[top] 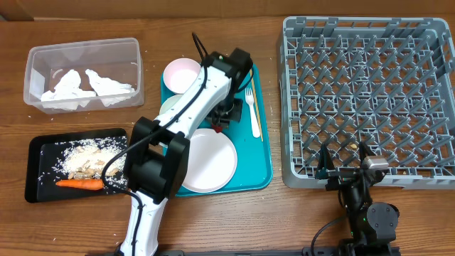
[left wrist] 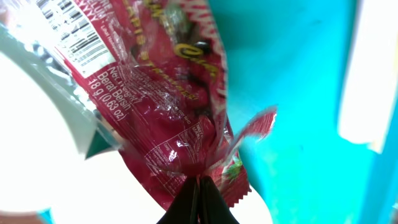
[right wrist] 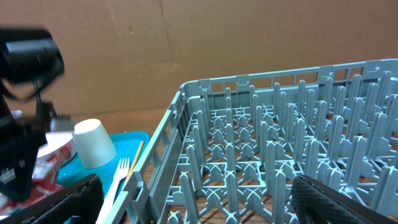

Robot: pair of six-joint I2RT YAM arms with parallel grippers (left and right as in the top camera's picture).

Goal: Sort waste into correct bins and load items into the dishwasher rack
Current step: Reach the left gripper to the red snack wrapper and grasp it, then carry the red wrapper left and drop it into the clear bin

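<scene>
My left gripper rises off the teal tray next, then swings to the left in the overhead view over the clear tub, where white napkins already lie.
In the left wrist view, my left gripper (left wrist: 200,182) is shut on the pinched edge of the crinkled red wrapper (left wrist: 161,106), just above the rim of the white plate (left wrist: 87,193). Overhead, the left gripper (top: 225,114) reaches down onto the teal tray (top: 261,167) between the plate (top: 207,161) and the white fork (top: 252,110). My right gripper (top: 346,168) hangs open at the front edge of the grey dishwasher rack (top: 370,92); its fingers (right wrist: 336,199) hold nothing. A white cup (right wrist: 93,143) lies on the teal tray.
The clear tub (top: 43,53) at the far left holds white napkins (top: 85,87). The black tray (top: 39,178) carries grainy scraps (top: 89,158) and a carrot (top: 79,184). A pink bowl (top: 181,73) and a thin wooden stick (top: 257,107) are on the teal tray.
</scene>
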